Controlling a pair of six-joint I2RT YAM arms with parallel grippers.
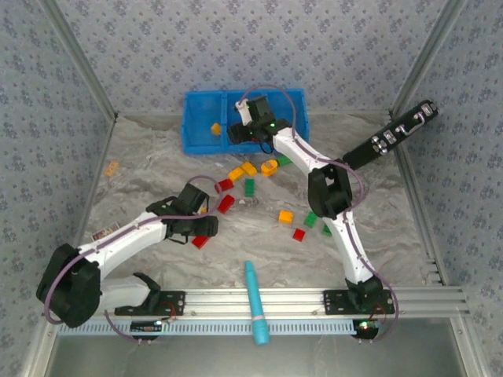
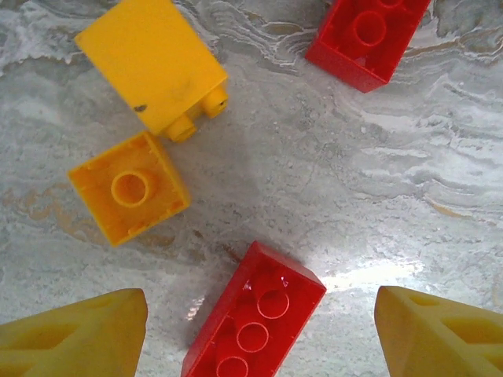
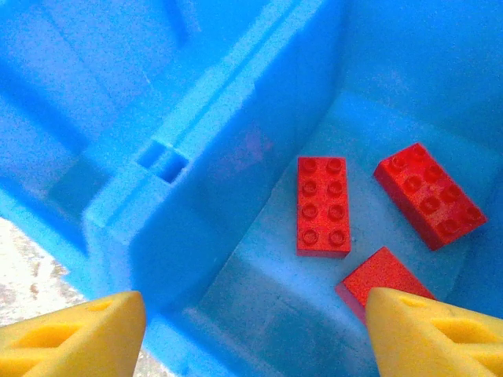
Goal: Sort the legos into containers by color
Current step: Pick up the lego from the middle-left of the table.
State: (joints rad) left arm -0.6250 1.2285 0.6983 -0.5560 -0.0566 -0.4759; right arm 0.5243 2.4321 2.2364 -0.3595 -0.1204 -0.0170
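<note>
My left gripper is open but still too high and a little too far out, so next it will go down and slightly back toward my base over the upside-down red lego [image 1: 201, 242] [image 2: 255, 322] and close on its long sides.
My left gripper [image 2: 261, 314] hangs open over the table, its yellow fingers [image 2: 86, 334] on either side of an upside-down red lego [image 2: 255, 322] without touching it. Two orange-yellow legos [image 2: 149, 67] and another red one [image 2: 365, 35] lie just beyond. From above, this gripper [image 1: 200, 233] is at the red lego [image 1: 201, 242]. My right gripper [image 3: 255, 306] is open and empty over the blue container [image 1: 198, 118], above a compartment holding three red legos [image 3: 323, 206]. A yellow lego [image 1: 215, 128] lies in the left compartment. Red, green and orange legos [image 1: 249, 187] are scattered mid-table.
A teal pen [image 1: 255, 302] lies across the metal rail at the near edge. A long black device [image 1: 393, 135] leans at the right wall. A lone orange lego [image 1: 111, 168] sits far left. Wallpapered walls close in the table.
</note>
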